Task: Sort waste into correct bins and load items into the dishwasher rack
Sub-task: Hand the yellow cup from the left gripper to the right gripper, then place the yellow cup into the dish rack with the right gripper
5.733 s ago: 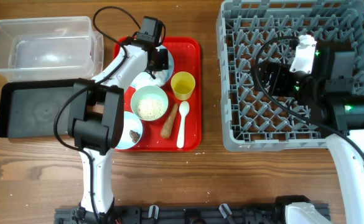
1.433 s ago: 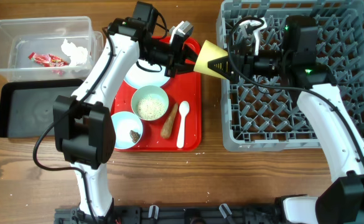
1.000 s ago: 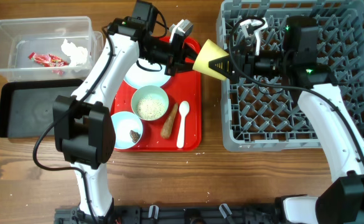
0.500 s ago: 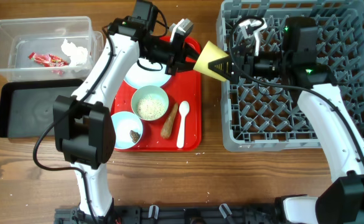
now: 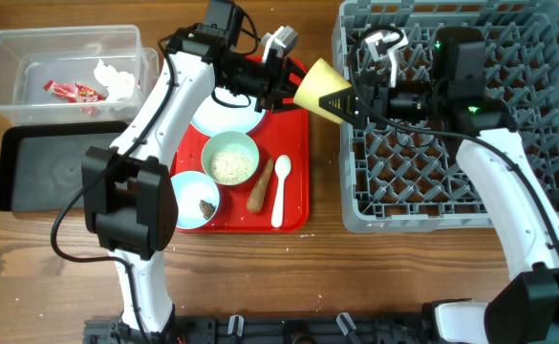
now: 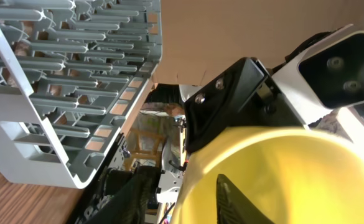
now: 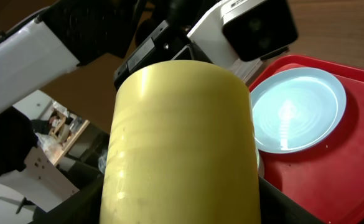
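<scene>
The empty spot in the rack's near tray-side corner (image 5: 384, 195) lies back and below the right gripper, so the robot will next tip that gripper and lower it back to let go of the cup (image 5: 322, 88) there.
The small yellow cup (image 5: 322, 88) hangs on its side in the air between the red serving tray (image 5: 293, 196) and the grey dishwasher rack (image 5: 451, 182). My right gripper (image 5: 357, 98) is shut on its base end; the cup (image 7: 182, 143) fills the right wrist view between the fingers (image 7: 182, 208). My left gripper (image 5: 284, 78) straddles the cup's rim (image 6: 281, 174), one finger inside and one outside (image 6: 183, 180), with a gap to the wall. The pale blue plate (image 5: 226, 115) lies on the red tray.
On the red tray are a bowl of rice (image 5: 229, 161), a bowl with a brown scrap (image 5: 198, 203), a white spoon (image 5: 280, 191) and a carrot-like stick (image 5: 259, 189). The clear tub (image 5: 11, 57) holds a red wrapper (image 5: 74, 92) and tissue (image 5: 115, 78). The black tray (image 5: 59, 167) lies below it.
Since 5.7 s ago the cup has left the red tray, and wrapper and tissue lie in the clear tub. In the last second the cup and both grippers barely shifted.
</scene>
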### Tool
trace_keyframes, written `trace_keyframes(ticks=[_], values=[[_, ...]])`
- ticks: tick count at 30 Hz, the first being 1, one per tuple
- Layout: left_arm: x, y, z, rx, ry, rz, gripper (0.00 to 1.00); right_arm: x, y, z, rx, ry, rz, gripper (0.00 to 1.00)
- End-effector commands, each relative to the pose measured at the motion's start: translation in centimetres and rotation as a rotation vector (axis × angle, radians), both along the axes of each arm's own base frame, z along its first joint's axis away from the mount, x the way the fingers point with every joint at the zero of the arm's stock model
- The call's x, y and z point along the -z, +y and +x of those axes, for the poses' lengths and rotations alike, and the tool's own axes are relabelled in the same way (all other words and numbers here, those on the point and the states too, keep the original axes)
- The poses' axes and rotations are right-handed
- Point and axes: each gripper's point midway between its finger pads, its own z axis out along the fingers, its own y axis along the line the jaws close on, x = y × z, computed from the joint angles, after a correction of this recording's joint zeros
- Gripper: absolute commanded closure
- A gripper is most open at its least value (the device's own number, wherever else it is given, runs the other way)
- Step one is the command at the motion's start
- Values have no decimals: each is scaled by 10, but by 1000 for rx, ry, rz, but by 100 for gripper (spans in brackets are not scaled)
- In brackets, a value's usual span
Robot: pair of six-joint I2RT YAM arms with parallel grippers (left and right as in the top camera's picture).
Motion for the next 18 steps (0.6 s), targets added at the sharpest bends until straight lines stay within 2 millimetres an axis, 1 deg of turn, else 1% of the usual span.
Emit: trace_keyframes(ticks=[1, 4, 6, 9, 12, 13, 15, 16, 18], values=[[-16, -1, -2, -3, -66, 4, 57, -1, -12, 9, 41, 12, 5, 40], [-12, 0, 0, -11, -72, 24, 54, -1, -19, 13, 60, 16, 5, 40], [-11, 0, 0, -12, -73, 28, 52, 2, -28, 15, 87, 35, 0, 40], [2, 2, 6, -42, -98, 105, 45, 17, -50, 21, 195, 111, -64, 39], [24, 8, 18, -93, -139, 237, 37, 29, -70, 20, 308, 173, -152, 39], [33, 12, 23, -118, -158, 300, 35, 33, -76, 17, 358, 207, -187, 39], [60, 29, 40, -189, -216, 483, 33, 35, -92, 3, 472, 289, -266, 39], [77, 44, 52, -242, -260, 623, 32, 37, -102, -8, 536, 341, -322, 39], [94, 66, 66, -304, -316, 798, 31, 44, -123, -32, 644, 430, -446, 39]])
